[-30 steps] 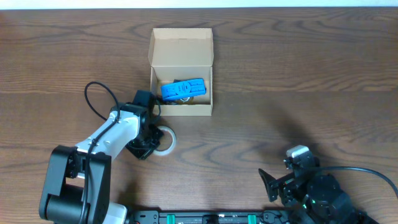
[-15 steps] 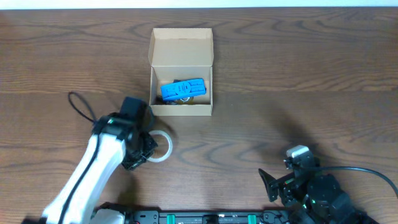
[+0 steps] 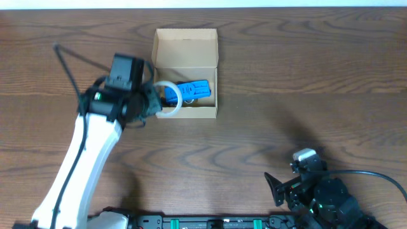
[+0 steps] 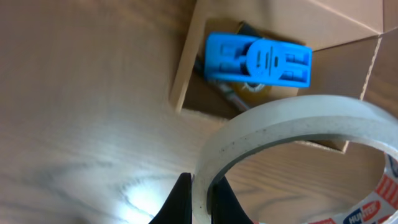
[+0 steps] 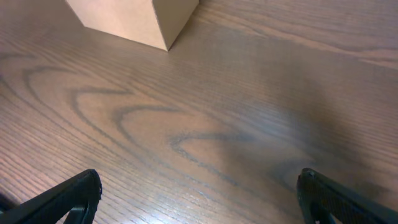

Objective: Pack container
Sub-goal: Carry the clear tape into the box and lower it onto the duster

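Observation:
My left gripper needs to move outward and to the right in the overhead view next, over the blue object (image 3: 188,91) (image 4: 258,60), because the tape roll still hangs over the container's front edge.
The tan cardboard container (image 3: 186,46) stands open at the far middle of the table, lid flap folded back. A blue object (image 3: 187,91) lies inside it, also seen in the left wrist view (image 4: 259,60). My left gripper (image 3: 150,102) is shut on a white tape roll (image 3: 168,100), held in the air over the container's left front edge. In the left wrist view the fingers pinch the roll's rim (image 4: 292,127) from both sides. My right gripper (image 3: 285,189) rests open and empty near the front right; its view shows the container's corner (image 5: 138,18).
A black cable (image 3: 71,63) loops out from the left arm. The right arm's base (image 3: 327,202) sits at the front right edge. Bare wood table lies between the container and the right arm.
My left gripper lifted the tape roll off the table and carried it away from the front, up to the container's left front edge. The right arm has not moved.

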